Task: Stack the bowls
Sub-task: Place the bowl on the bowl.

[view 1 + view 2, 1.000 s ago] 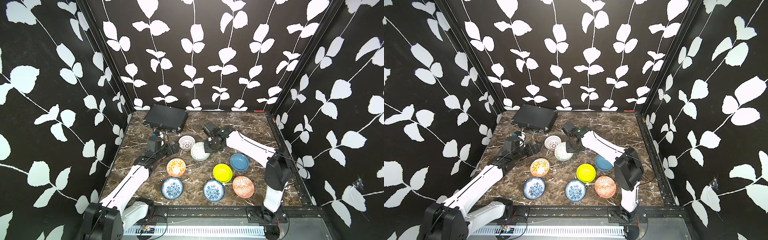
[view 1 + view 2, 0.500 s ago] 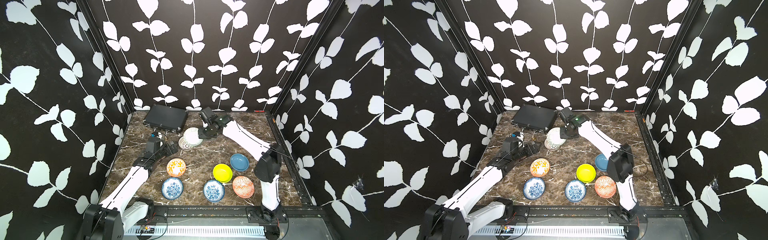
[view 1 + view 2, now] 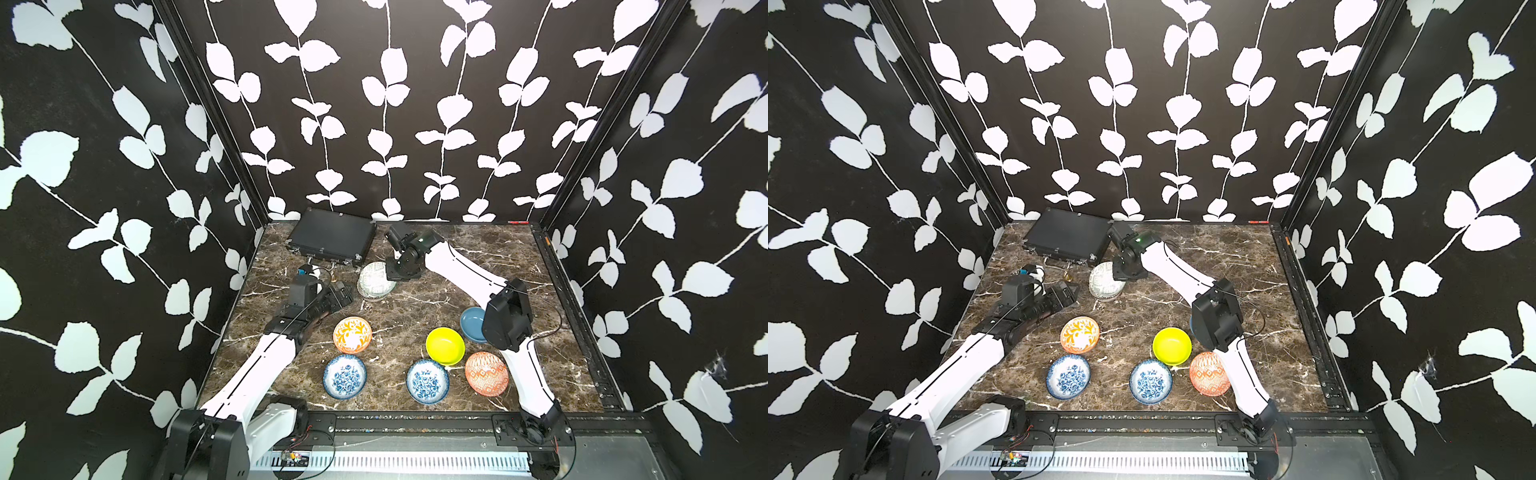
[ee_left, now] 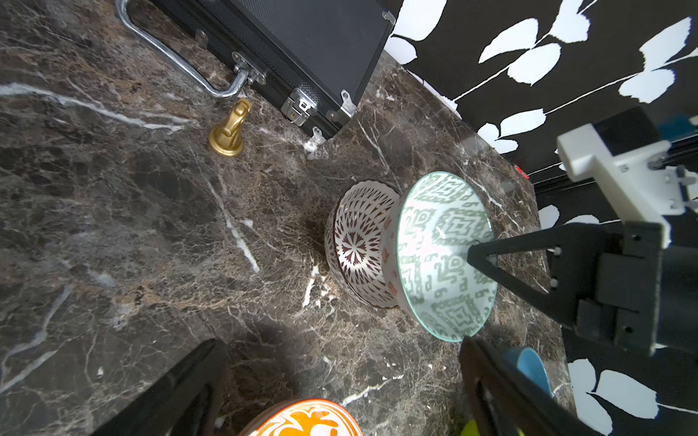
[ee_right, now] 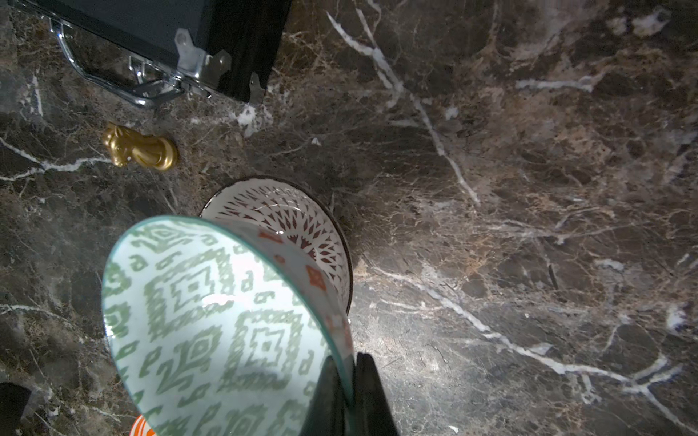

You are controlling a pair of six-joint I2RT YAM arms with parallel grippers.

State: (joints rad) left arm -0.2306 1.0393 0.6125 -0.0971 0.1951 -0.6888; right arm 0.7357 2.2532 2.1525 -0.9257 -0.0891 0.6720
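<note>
My right gripper is above and beside the brown-patterned white bowl's opening [image 5: 289,219], so it needs to lower into that opening and release the pale green-patterned bowl's rim.
My right gripper [image 5: 349,377] is shut on the rim of a pale green-patterned bowl [image 5: 211,324], which it holds nearly level. That bowl's base is over a brown-patterned white bowl [image 5: 291,219] standing on the marble; whether they touch I cannot tell. In both top views this pair [image 3: 376,280] [image 3: 1105,279] sits just in front of the black case. My left gripper [image 4: 340,341] is open and holds nothing, a little short of them. Nearer the front lie an orange bowl [image 3: 352,334], two blue-floral bowls [image 3: 345,376] [image 3: 427,381], a yellow bowl [image 3: 444,345], a plain blue bowl [image 3: 473,324] and another orange bowl [image 3: 486,372].
A flat black case [image 3: 330,239] with a chrome handle lies at the back left. A small gold chess knight [image 4: 230,130] stands on the marble between the case and the bowls. Black leaf-patterned walls close in three sides.
My right gripper has carried the green-patterned bowl from the middle of the table back and left to over the brown-patterned bowl. The left arm has barely moved.
</note>
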